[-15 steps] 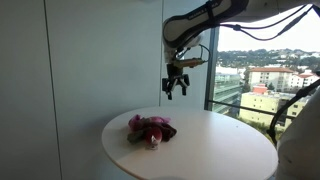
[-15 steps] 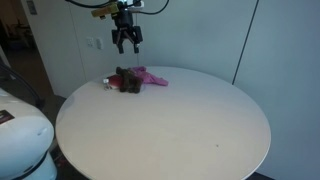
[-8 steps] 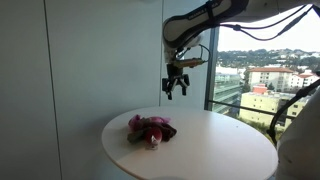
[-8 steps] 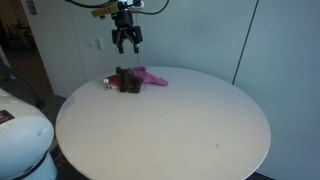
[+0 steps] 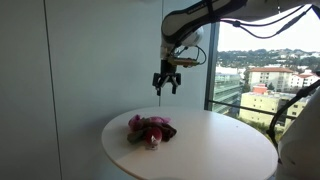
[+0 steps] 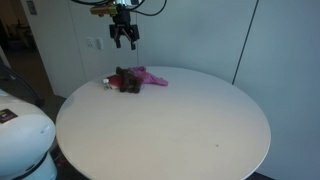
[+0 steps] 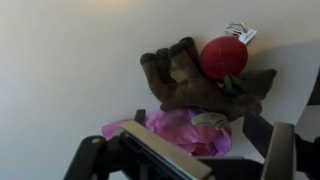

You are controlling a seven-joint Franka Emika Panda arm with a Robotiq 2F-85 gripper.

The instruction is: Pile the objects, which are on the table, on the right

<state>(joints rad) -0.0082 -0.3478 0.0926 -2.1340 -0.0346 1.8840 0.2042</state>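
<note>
The round red object [image 7: 224, 57] lies uncovered well below my gripper beside the brown plush toy [image 7: 185, 75], so my gripper will next lower its open fingers around it and close.
A small pile of objects lies on the round white table [image 6: 180, 120]: a brown plush toy [image 7: 185, 75], a red ball-like piece [image 7: 224, 56] and a pink cloth [image 7: 180, 132]. The pile shows in both exterior views [image 5: 150, 130] [image 6: 133, 79], near the table's edge. My gripper [image 5: 166, 83] [image 6: 124, 38] hangs in the air well above the pile, open and empty. In the wrist view its fingers frame the bottom of the picture, with the pile between and beyond them.
A white wall stands close behind the table. A large window [image 5: 265, 60] with a city view lies beside it. A white rounded object [image 6: 20, 135] sits at the near edge of an exterior view.
My gripper has risen and shifted sideways, away from the window and toward the spot above the pile. The pile has not moved.
</note>
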